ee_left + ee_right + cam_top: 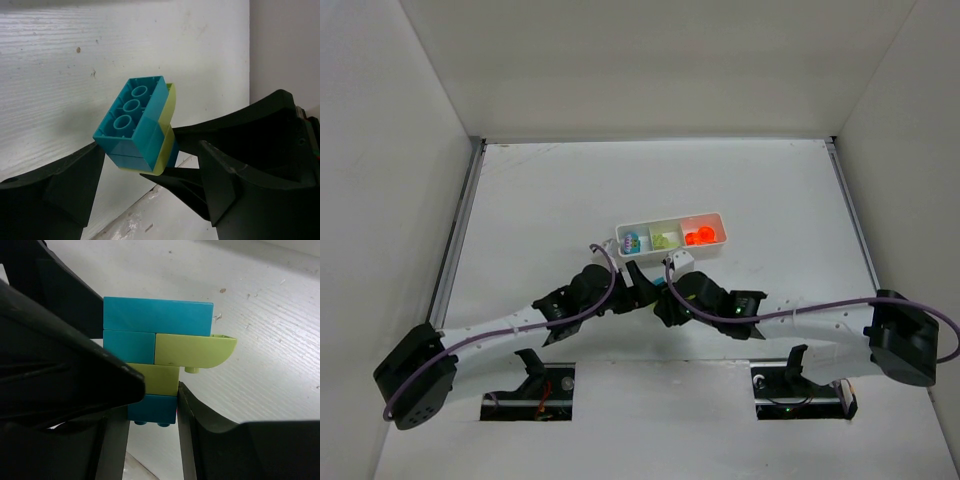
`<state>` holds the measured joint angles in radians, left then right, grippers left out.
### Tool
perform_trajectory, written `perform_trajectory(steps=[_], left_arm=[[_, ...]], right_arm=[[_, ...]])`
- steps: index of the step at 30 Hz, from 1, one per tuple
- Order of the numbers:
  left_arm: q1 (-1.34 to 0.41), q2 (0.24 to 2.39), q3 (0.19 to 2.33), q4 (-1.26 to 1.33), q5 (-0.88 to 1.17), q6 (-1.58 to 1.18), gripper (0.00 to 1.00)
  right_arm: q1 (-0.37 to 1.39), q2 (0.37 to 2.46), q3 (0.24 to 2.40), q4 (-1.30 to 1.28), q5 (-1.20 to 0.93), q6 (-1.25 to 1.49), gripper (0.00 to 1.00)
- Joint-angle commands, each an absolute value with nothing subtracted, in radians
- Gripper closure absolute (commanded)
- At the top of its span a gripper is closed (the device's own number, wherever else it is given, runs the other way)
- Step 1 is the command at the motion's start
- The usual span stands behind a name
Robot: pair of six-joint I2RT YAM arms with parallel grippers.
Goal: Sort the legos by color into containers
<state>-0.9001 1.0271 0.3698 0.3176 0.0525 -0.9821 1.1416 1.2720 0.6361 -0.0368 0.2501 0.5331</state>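
The right gripper needs to move outward next and pull the teal brick off the stack, to release it over the section of the tray holding matching teal (633, 242), which is outward of the gripper.
A stack of teal-blue and yellow-green legos (160, 355) is held above the table in front of the tray. My right gripper (152, 412) is shut on the stack's bottom teal brick. My left gripper (151, 150) has its jaws apart around the stack's other end (135, 122), and its left fingertip (97, 152) touches the teal brick. In the top view both grippers, left (642, 287) and right (665, 300), meet just below the white tray (672, 221). Its compartments hold a teal brick (631, 241), a yellow-green brick (665, 241) and orange-red bricks (701, 236).
White walls enclose the table (540, 210) on the left, back and right. Two cut-outs at the near edge hold the arm bases (535, 385). Purple cables (820, 310) run along both arms.
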Motion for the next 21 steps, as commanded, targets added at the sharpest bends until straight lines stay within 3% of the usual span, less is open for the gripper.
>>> perform_trajectory(steps=[1,14,21], left_arm=[[-0.912,1.052,0.357,0.379,0.031,-1.026,0.30],[-0.984,0.997,0.322,0.437,-0.210,-1.091,0.58],[-1.013,0.999,0.316,0.489,-0.267,-1.108,0.83]], right_arm=[[1.139,1.278,0.692,0.046,0.238,0.517,0.61],[1.108,1.236,0.680,0.069,0.201,0.581,0.60],[1.096,1.216,0.669,0.084,0.152,0.600,0.58]])
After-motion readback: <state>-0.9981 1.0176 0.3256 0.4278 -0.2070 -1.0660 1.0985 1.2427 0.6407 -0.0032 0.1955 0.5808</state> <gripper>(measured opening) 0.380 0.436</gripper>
